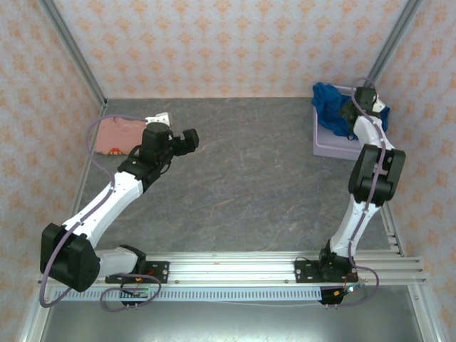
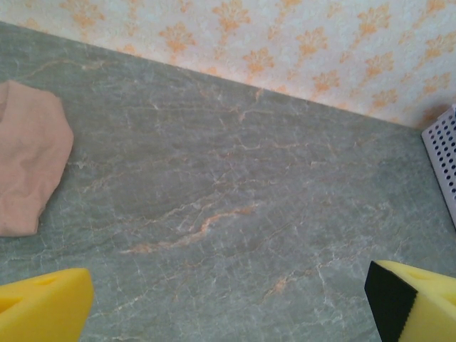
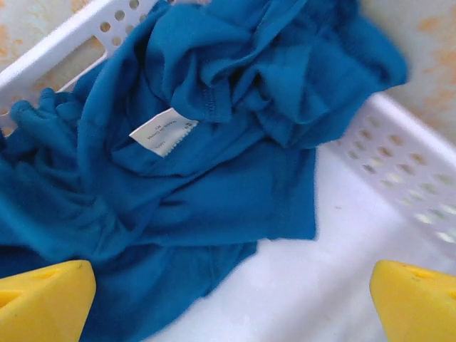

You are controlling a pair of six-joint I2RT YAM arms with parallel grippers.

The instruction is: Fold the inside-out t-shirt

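Observation:
Next, my right gripper will go down outward onto the folds beside the white label to close on gathered cloth, since they stand bunched below and slightly outward of it.
The inside-out t-shirt (image 1: 329, 104) is royal blue and lies crumpled in a white basket (image 1: 333, 148) at the table's far right. Close up, the t-shirt (image 3: 199, 149) shows seams and a white label (image 3: 164, 132). My right gripper (image 1: 350, 112) hovers over the basket, open, its yellow fingertips (image 3: 46, 296) spread wide above the shirt's edge and the basket's floor, holding nothing. My left gripper (image 1: 187, 140) hangs open above the bare table left of centre. Its fingertips (image 2: 43, 303) are apart with only the tabletop between them.
A salmon-pink shirt (image 1: 117, 133) lies folded at the far left of the grey marbled table (image 1: 249, 178); this pink shirt (image 2: 28, 167) sits left of my left gripper. A basket corner (image 2: 443, 153) shows at right. Patterned walls enclose the table.

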